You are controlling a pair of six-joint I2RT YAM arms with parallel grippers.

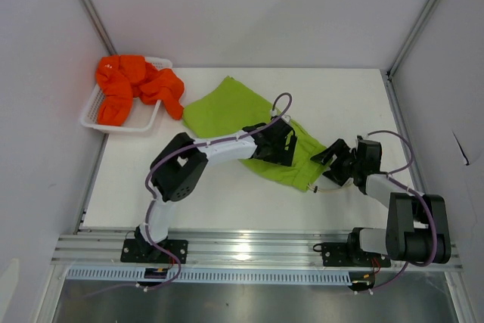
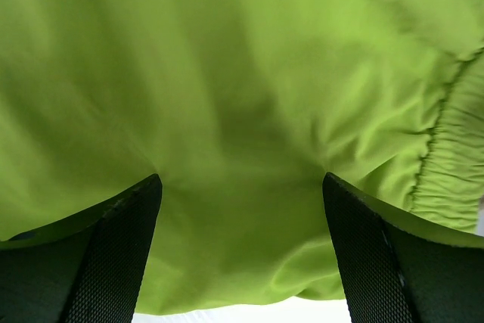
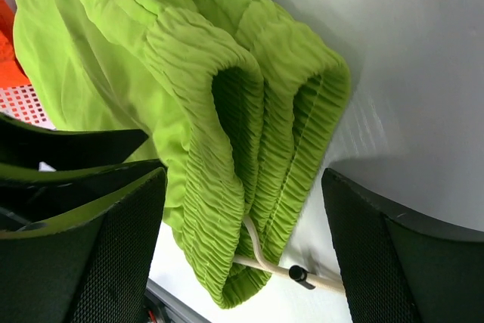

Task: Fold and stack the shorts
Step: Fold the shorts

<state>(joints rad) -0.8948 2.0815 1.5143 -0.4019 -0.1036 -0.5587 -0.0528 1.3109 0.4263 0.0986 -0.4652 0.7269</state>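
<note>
The waistband's layers already lie between my right gripper's fingers, so next this gripper will stay low at the waist end of the shorts and close its fingers across the bunched waistband.
The lime green shorts (image 1: pixel 223 107) lie spread across the middle of the table, elastic waist toward the right. My left gripper (image 1: pixel 278 147) is pressed down on their middle. In the left wrist view it (image 2: pixel 240 179) is open, its jaws wide apart with green cloth (image 2: pixel 242 96) filling the space under them. My right gripper (image 1: pixel 327 163) is at the waist end. In the right wrist view it (image 3: pixel 238 179) is open around the bunched waistband (image 3: pixel 227 134), and the white drawstring (image 3: pixel 302 276) trails onto the table. The orange shorts (image 1: pixel 136 88) are heaped in the basket.
The white mesh basket (image 1: pixel 94 115) stands at the back left against the left wall, and a corner of it (image 3: pixel 26 104) shows in the right wrist view. White walls enclose the table on three sides. A metal rail (image 1: pixel 249 243) runs along the near edge.
</note>
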